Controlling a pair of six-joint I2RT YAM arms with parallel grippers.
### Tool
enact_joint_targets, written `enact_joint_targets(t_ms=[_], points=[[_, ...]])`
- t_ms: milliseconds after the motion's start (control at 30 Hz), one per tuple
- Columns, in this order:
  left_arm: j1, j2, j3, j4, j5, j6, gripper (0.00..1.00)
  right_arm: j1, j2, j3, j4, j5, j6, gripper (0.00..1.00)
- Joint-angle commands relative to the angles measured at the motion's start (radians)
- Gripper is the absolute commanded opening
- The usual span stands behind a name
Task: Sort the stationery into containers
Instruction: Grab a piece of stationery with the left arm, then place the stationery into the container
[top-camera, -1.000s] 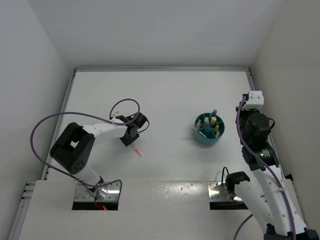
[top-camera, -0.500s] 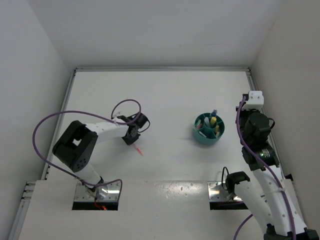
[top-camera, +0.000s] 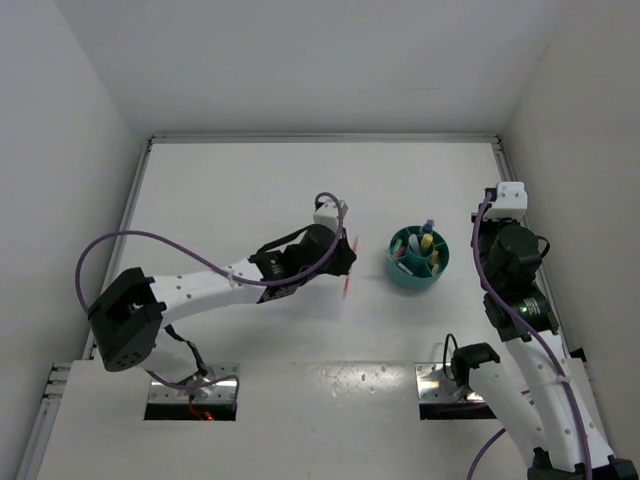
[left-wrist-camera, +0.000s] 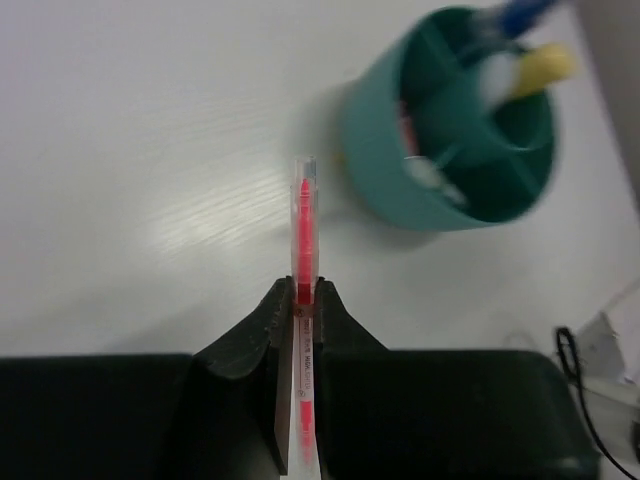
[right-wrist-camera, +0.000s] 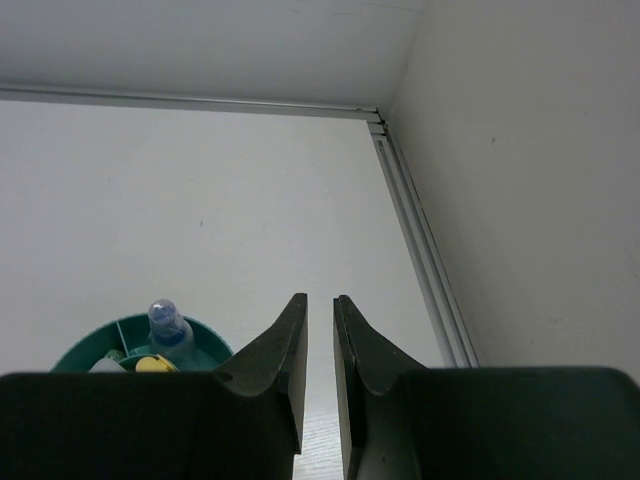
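Note:
I should next swing my left gripper over the teal tub's sections, since the tub is to its right in the top view, tilt level and release the pen.
My left gripper (left-wrist-camera: 301, 290) is shut on a clear pen with a pink-red core (left-wrist-camera: 303, 225), which sticks out forward past the fingertips. In the top view this pen (top-camera: 347, 270) hangs just left of the round teal tub (top-camera: 396, 270), with the left gripper (top-camera: 343, 258) over it. The tub's wall (left-wrist-camera: 385, 170) is close ahead on the right in the left wrist view, blurred. Inside stand a yellow marker (top-camera: 427, 243) and a blue-capped item (top-camera: 428, 225). My right gripper (right-wrist-camera: 320, 300) is open by a narrow gap, with nothing in it, right of the tub's rim (right-wrist-camera: 95, 347).
The right arm (top-camera: 510, 255) stands close to the right wall, beside the tub. A metal rail (right-wrist-camera: 415, 225) runs along the foot of that wall. White walls close the table on the left, far and right sides.
The left arm has swung right from the table's left-middle to just beside the tub, carrying the pen off the table. Its jaws closed on the pen. The right arm has not moved.

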Motion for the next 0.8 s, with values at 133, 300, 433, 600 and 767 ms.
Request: enact_joint_targets(t_ms=[133, 300, 433, 600, 767], points=[[-0.086, 0.096, 0.086, 0.447, 0.222, 0.326, 0.0, 0.006, 0.005, -0.003, 0.038, -0.008, -0.001, 0.16], [-0.184, 0.144, 0.02, 0.866, 0.003, 0.49, 0.0, 0.006, 0.005, -0.003, 0.038, -0.008, -0.01, 0.16], [-0.254, 0.239, 0.001, 1.14, -0.302, 0.605, 0.0, 0.006, 0.014, -0.003, 0.038, -0.008, -0.01, 0.16], [-0.264, 0.359, 0.107, 1.215, -0.294, 0.616, 0.0, 0.006, 0.015, -0.003, 0.048, -0.008, -0.01, 0.16], [-0.264, 0.471, 0.171, 1.315, -0.266, 0.638, 0.0, 0.006, 0.015, -0.012, 0.048, -0.008, -0.01, 0.16]])
